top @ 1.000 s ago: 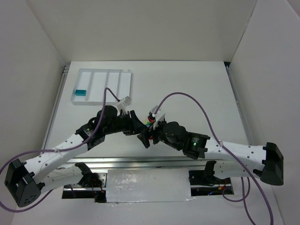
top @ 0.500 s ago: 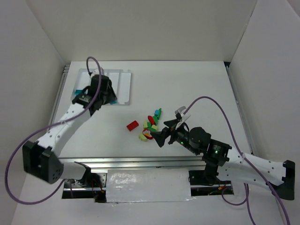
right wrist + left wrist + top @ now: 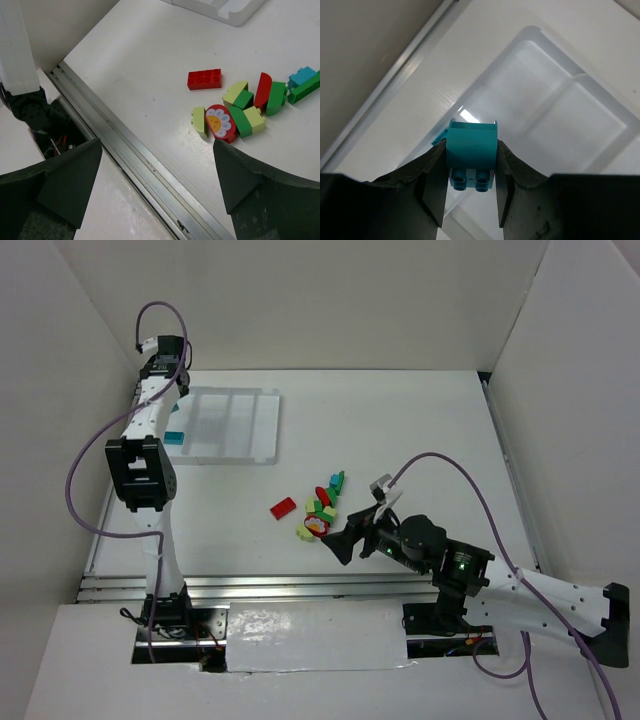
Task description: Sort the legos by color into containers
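I will next bring my left gripper down with the held teal-blue lego toward the tray's end section and let go of it there, because another teal lego is already in that section.
My left gripper is shut on a teal-blue lego and holds it above the white tray, over its left end. Another teal lego lies in the tray's leftmost compartment; its edge shows behind the held one. In the top view the left arm stands raised over the tray's far left corner. The other legos, red, green and yellow-green, lie in a cluster on the table. My right gripper is open and empty, hovering just near-right of them.
A red brick lies apart, left of the cluster, and shows in the right wrist view. A red flower piece sits at the cluster's near side. A metal rail runs along the table's near edge. White walls enclose the table.
Only the left arm left the lego cluster. The left arm carried the teal lego to the tray, then rose and swung to its far left corner. The right arm pulled back slightly and opened.
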`<state>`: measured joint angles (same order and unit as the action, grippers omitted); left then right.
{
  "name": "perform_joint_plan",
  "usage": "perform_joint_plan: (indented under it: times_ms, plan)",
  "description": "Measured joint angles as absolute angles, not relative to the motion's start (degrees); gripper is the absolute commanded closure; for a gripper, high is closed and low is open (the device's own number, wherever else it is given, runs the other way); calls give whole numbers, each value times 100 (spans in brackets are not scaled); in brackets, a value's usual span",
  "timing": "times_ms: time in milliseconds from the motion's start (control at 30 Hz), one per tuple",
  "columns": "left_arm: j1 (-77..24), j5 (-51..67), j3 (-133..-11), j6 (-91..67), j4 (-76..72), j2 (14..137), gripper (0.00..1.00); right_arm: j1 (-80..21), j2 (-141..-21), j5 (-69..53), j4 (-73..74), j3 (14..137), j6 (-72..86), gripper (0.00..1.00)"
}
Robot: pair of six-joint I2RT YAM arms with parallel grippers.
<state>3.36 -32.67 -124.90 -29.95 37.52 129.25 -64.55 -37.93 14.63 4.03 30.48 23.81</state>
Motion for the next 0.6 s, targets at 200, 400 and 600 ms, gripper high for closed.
perform_joint_plan:
  times_ms: [200, 400, 600]
  plan:
    - [539, -3439, -12151, -2473, 3116, 12945, 86, -6475, -3852, 1387, 591, 3079, 2412, 0]
    - [469, -3301, -11810, -2228, 2565, 12969, 71, -6475, -3881, 1328, 692, 3148, 2397, 0]
    - [451, -3382, -11828, -2121, 2427, 13231, 39, -6475, -3922, 1288, 720, 3194, 2353, 0]
